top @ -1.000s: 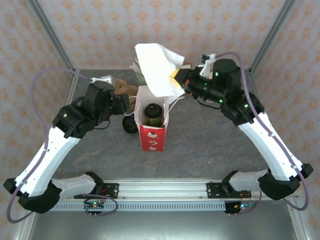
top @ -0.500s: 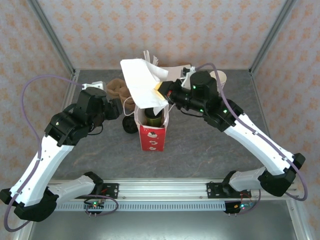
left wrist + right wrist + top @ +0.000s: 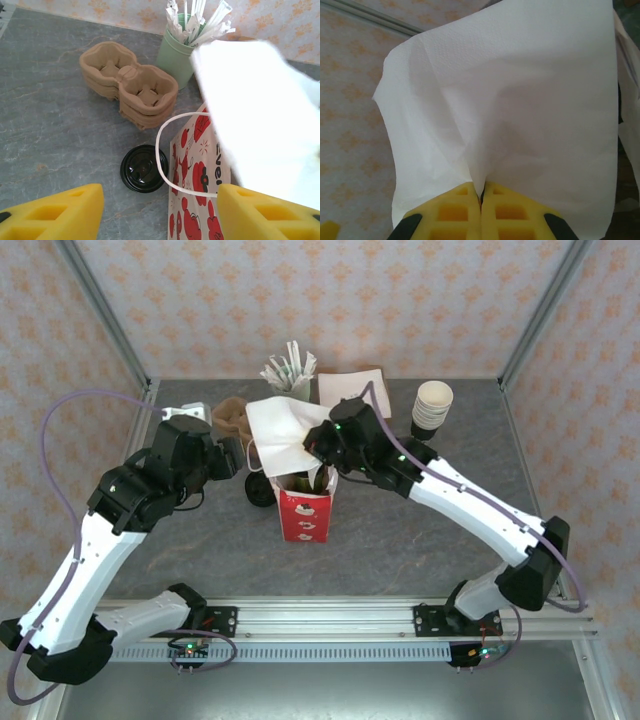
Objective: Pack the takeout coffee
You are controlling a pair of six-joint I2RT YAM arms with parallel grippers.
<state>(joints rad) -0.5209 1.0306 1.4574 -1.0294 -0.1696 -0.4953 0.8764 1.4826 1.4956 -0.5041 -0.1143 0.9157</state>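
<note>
My right gripper is above the red bag's opening (image 3: pixel 303 483), so next it will lower the napkin into that opening and let go of it there.
The red bag (image 3: pixel 303 512) stands upright mid-table. Inside it sits the takeout coffee (image 3: pixel 301 484), of which just a dark sliver shows under a white napkin (image 3: pixel 280 433). My right gripper (image 3: pixel 316 443) is shut on that napkin and holds it over the bag's mouth. In the right wrist view the gripper (image 3: pixel 481 192) pinches the napkin (image 3: pixel 510 100) at a fold. My left gripper (image 3: pixel 236 456) hangs open just left of the bag, holding nothing. In its wrist view the gripper (image 3: pixel 160 215) frames the bag (image 3: pixel 200 192) and its white handle (image 3: pixel 161 150), with the napkin (image 3: pixel 260 125) above.
A loose black lid (image 3: pixel 144 168) lies on the table left of the bag. Behind it are stacked cardboard carriers (image 3: pixel 131 82) and a green cup of straws (image 3: pixel 181 47). Stacked cream cups (image 3: pixel 432 405) and a napkin pile (image 3: pixel 352 385) sit at the back right.
My right arm has swung left and down, bringing the napkin from behind the bag to over its mouth and covering the cup's lid. The left arm has barely moved.
</note>
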